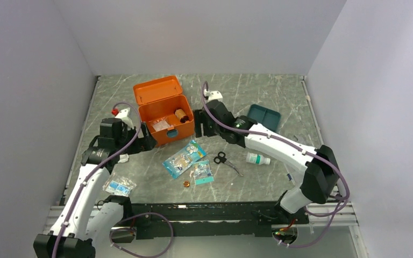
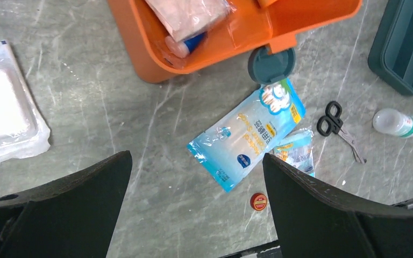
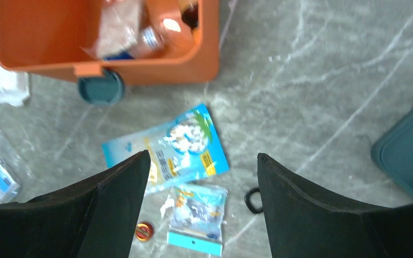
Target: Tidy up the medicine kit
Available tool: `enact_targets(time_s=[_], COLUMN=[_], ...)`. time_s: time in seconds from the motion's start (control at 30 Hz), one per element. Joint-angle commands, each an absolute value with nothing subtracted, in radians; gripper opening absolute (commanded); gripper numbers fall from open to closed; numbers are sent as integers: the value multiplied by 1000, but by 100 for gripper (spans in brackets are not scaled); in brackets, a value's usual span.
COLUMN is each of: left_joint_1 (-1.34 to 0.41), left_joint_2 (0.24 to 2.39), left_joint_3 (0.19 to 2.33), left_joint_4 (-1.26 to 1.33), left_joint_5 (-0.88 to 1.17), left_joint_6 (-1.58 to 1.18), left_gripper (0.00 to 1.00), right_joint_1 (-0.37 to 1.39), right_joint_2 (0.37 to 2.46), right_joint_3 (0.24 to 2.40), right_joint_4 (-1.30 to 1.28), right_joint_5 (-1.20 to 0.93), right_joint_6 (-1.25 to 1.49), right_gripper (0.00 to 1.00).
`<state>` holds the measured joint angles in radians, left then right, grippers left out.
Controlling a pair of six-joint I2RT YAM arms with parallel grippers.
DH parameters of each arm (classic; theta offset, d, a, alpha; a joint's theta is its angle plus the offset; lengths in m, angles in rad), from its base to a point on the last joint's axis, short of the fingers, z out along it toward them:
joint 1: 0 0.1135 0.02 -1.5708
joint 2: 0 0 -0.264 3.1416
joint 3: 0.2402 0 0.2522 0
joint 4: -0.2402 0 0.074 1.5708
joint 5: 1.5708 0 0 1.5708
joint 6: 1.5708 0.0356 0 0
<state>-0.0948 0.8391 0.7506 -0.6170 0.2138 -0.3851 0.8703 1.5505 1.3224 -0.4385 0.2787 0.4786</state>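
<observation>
The far half of the teal and clear packet lies below and back from my right gripper. The right gripper draws back and moves down onto it next.
The medicine kit (image 1: 165,119) is an orange box standing open at the back middle, lid (image 1: 157,88) tipped back and teal latch (image 1: 171,133) at the front. It holds a pink packet (image 2: 185,13) and small bottles. My left gripper (image 1: 146,142) is open and empty just left of its front corner. My right gripper (image 1: 200,124) is open and empty just right of it. The left wrist view shows the kit (image 2: 231,32) above open fingers (image 2: 86,188). The right wrist view shows the kit (image 3: 48,37) and the gripper (image 3: 203,156) above loose packets.
On the table in front of the kit lie a blue packet (image 1: 184,157), a smaller packet (image 1: 201,173), a red tin (image 1: 186,184), black scissors (image 1: 223,159) and a white bottle (image 1: 258,158). A teal tray (image 1: 263,116) sits right. A clear packet (image 1: 119,186) and a white gauze pack (image 2: 2,115) lie left.
</observation>
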Motion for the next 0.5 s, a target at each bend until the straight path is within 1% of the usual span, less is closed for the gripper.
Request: enact_targets(time_s=[0.0, 0.1, 0.2, 0.47], left_joint_1=[-172, -225, -232, -232], left_joint_2=[825, 828, 825, 776], left_joint_3=[777, 781, 768, 757], left_joint_4=[-633, -655, -674, -698], left_joint_5=[159, 144, 155, 134], left_joint_6=[-380, -391, -394, -378], left_gripper=[99, 99, 99, 99], right_joint_1=[873, 874, 875, 911], right_joint_2=[1471, 1458, 1462, 1509], right_joint_3=[1186, 1093, 1019, 940], right_joint_4=[-406, -369, -339, -288], right_joint_5=[255, 218, 187, 147], right_joint_6=[562, 601, 632, 682], right_gripper=[76, 76, 75, 73])
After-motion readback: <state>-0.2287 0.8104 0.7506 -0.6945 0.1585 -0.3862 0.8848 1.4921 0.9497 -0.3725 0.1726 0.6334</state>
